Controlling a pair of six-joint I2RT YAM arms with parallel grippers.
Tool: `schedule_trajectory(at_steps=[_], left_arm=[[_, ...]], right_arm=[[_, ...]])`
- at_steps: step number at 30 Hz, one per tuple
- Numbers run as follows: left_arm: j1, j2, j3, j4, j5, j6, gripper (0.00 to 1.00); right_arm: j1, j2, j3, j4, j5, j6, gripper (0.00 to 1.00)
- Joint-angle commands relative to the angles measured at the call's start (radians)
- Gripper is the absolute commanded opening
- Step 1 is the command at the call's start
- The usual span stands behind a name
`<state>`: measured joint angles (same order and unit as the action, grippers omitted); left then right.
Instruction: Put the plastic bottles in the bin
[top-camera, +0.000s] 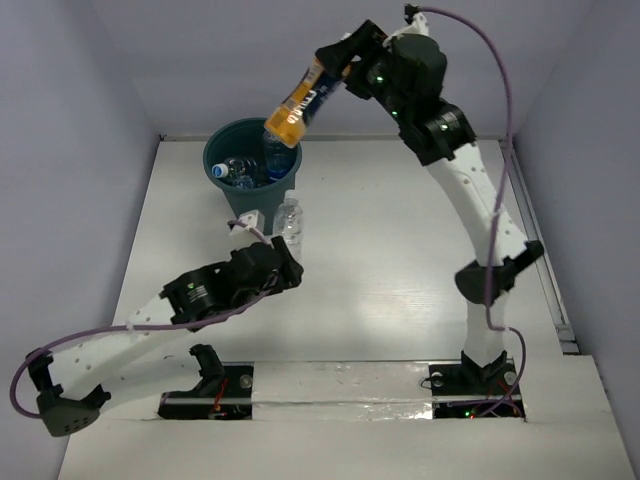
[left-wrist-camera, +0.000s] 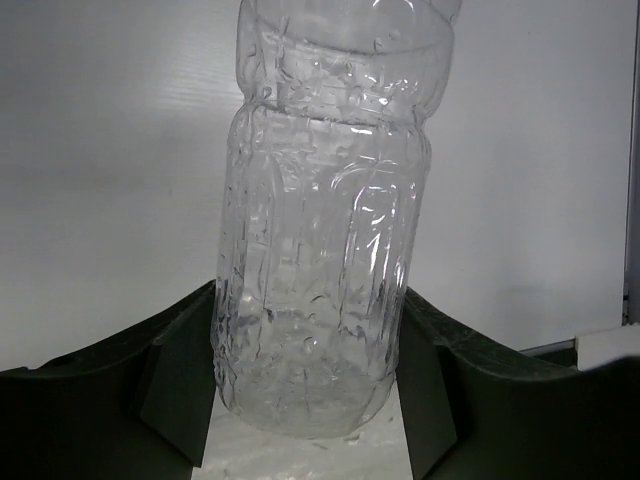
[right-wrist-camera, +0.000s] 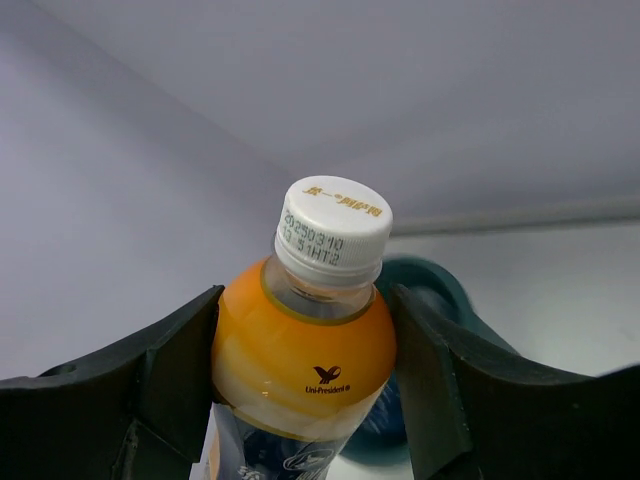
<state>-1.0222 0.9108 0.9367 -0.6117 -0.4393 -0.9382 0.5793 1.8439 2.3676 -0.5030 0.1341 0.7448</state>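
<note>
My right gripper should move down and to its left in the top view, because the bin's opening (top-camera: 254, 160) is below it on that side. Then it should let go of the orange bottle (top-camera: 300, 100).
The dark teal bin (top-camera: 222, 180) stands at the back of the table and holds clear bottles with blue labels (top-camera: 240, 170). My right gripper (top-camera: 338, 62) is shut on the orange bottle (top-camera: 300, 100), which has a white cap (right-wrist-camera: 332, 232). It holds the bottle tilted in the air, lower end over the bin's right rim. The bin also shows behind the right fingers in the right wrist view (right-wrist-camera: 440, 285). My left gripper (top-camera: 288, 250) is shut on the base end of a clear crinkly bottle (left-wrist-camera: 320, 280), which also shows just in front of the bin (top-camera: 290, 222). Both fingers touch its sides.
The white table (top-camera: 400, 250) is walled at the back and both sides. A metal rail (top-camera: 535, 240) runs along its right edge. A purple cable (top-camera: 110, 335) loops from the left arm over the near left. The arm bases (top-camera: 340, 390) stand at the front edge.
</note>
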Motion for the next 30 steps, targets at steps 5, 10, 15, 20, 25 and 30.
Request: schedule_trajectory(at_steps=[5,10,15,20,25,30], left_arm=[[0.007,-0.231,0.096,-0.417,-0.039,-0.212,0.38],[0.007,-0.297,0.187,-0.523,0.006,-0.247,0.36],[0.007,-0.32,0.264,-0.523,0.083,-0.275,0.35],[0.007,-0.302,0.411,-0.522,0.068,-0.295,0.35],[0.007,-0.154,0.69,-0.51,-0.093,-0.223,0.36],[0.007,0.026,0.913,-0.3,-0.096,-0.018,0.37]], right_arm=[[0.054,0.258,0.222,0.107,0.107,0.011,0.6],[0.135,0.379,0.314,0.135,0.228,-0.114,0.6],[0.189,0.388,0.259,0.199,0.372,-0.286,0.62],[0.229,0.391,0.214,0.224,0.436,-0.441,0.72],[0.263,0.359,0.116,0.27,0.441,-0.508,0.83],[0.272,0.364,0.105,0.244,0.423,-0.536,0.88]])
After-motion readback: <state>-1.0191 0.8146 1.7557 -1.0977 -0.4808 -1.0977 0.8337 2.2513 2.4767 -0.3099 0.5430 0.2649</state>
